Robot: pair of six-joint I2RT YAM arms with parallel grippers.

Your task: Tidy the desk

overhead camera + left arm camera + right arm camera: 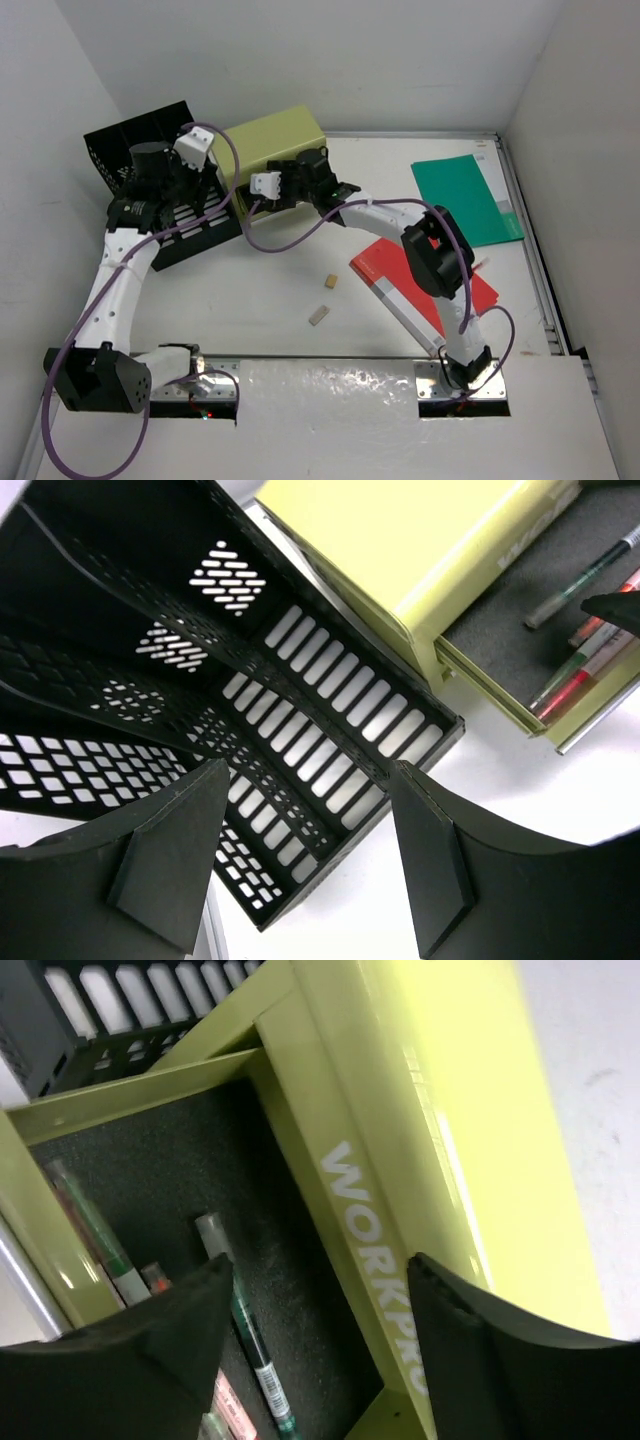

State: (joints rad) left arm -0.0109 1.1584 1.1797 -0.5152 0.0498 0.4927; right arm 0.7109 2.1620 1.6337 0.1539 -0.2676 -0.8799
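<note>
The red pen's end [481, 265] still shows past the red folder's edge. My right gripper will next lift from the drawer, swing across the desk and come down onto it.
The desk [250, 290] is a white tabletop. At its back stands an olive-green drawer box [272, 145], its drawer [190, 1170] pulled out and lined with dark foam. Several pens lie in the drawer, among them a green one [250, 1345] and red ones [585, 670]. My right gripper [320, 1265] hangs open just above the drawer with nothing between its fingers; the green pen lies on the foam below them. My left gripper [310, 772] is open and empty over the front corner of a black mesh file tray [330, 690].
A red folder [420, 285] lies under the right arm and a green folder [468, 200] at the back right. Two small tan blocks [330, 282] [319, 316] lie mid-desk. White walls enclose the desk; a metal rail [530, 250] runs along its right edge.
</note>
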